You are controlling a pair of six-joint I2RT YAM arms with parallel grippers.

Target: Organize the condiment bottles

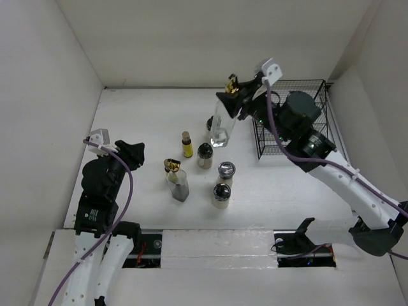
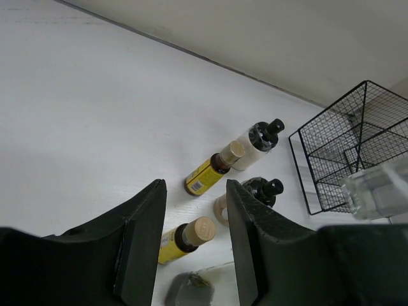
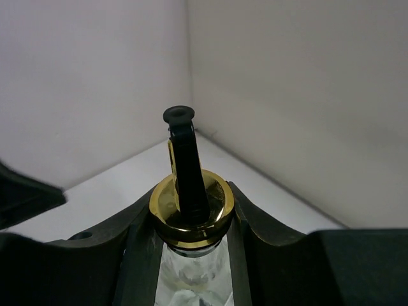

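Note:
The right gripper carries the cruet across, lowers it inside and releases next. The wire basket's empty far end lies to its right in the top view.
My right gripper [image 1: 234, 97] [image 3: 192, 213] is shut on the gold-collared neck of a clear glass cruet [image 1: 223, 124] [image 3: 191, 274]. It holds the cruet tilted, just left of the wire basket; its base [image 2: 376, 191] looks raised off the table. My left gripper [image 1: 135, 153] [image 2: 194, 186] is open and empty, left of the bottle group. On the table stand a yellow bottle with a tan cap [image 1: 187, 145] [image 2: 207, 175], a second yellow bottle [image 2: 182, 239], another gold-spouted cruet [image 1: 177, 183] and four cream-filled jars [image 1: 204, 155] [image 1: 226, 171] [image 1: 221, 194].
A black wire basket [image 1: 294, 118] [image 2: 357, 150] stands at the back right against the wall. White walls close in the table [image 1: 140, 108] at the back and on both sides.

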